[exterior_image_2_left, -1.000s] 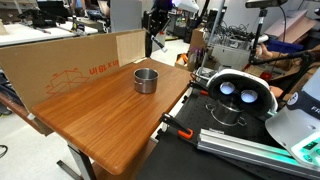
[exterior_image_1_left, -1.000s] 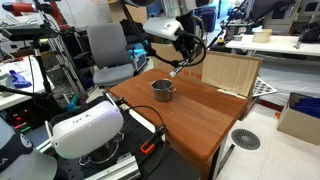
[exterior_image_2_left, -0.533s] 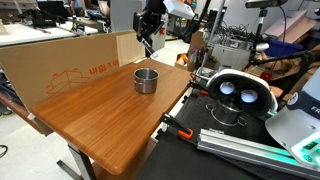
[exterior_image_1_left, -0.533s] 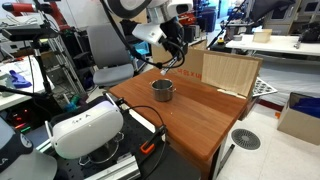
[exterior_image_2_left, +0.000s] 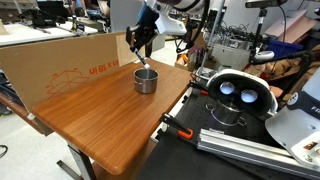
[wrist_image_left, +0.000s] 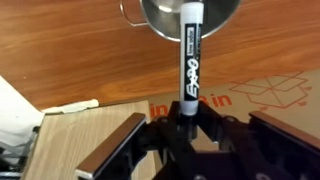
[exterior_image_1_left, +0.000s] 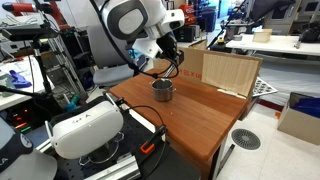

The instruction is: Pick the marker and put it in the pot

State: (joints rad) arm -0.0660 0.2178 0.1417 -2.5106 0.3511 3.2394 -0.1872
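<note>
I should move my gripper down toward the pot (exterior_image_1_left: 163,91) next until the marker (wrist_image_left: 188,60) is inside the pot's rim, and then open my gripper.
The pot (exterior_image_1_left: 163,91) is a small round grey metal pot on the wooden table (exterior_image_1_left: 205,118); it also shows in both other views (exterior_image_2_left: 146,80) (wrist_image_left: 160,18). My gripper (exterior_image_1_left: 165,66) (exterior_image_2_left: 142,50) hangs just above the pot. It is shut on the marker (wrist_image_left: 188,60), a white pen with a dark label. The marker slants down from the jaws (wrist_image_left: 186,128) and its far end lies over the pot's dark inside. In both exterior views the marker is a thin stick that is hard to make out.
A cardboard box with red print (exterior_image_2_left: 70,65) (wrist_image_left: 270,95) stands behind the pot. A wooden panel (exterior_image_1_left: 228,72) stands at the table's far side. A white device (exterior_image_1_left: 85,128) (exterior_image_2_left: 238,92) sits over a larger metal bowl (exterior_image_2_left: 226,113). Orange clamps (exterior_image_2_left: 170,125) sit on the black platform by the table.
My gripper has carried the marker from beyond the pot, near the box and wooden panel, sideways and down until it hangs right over the pot.
</note>
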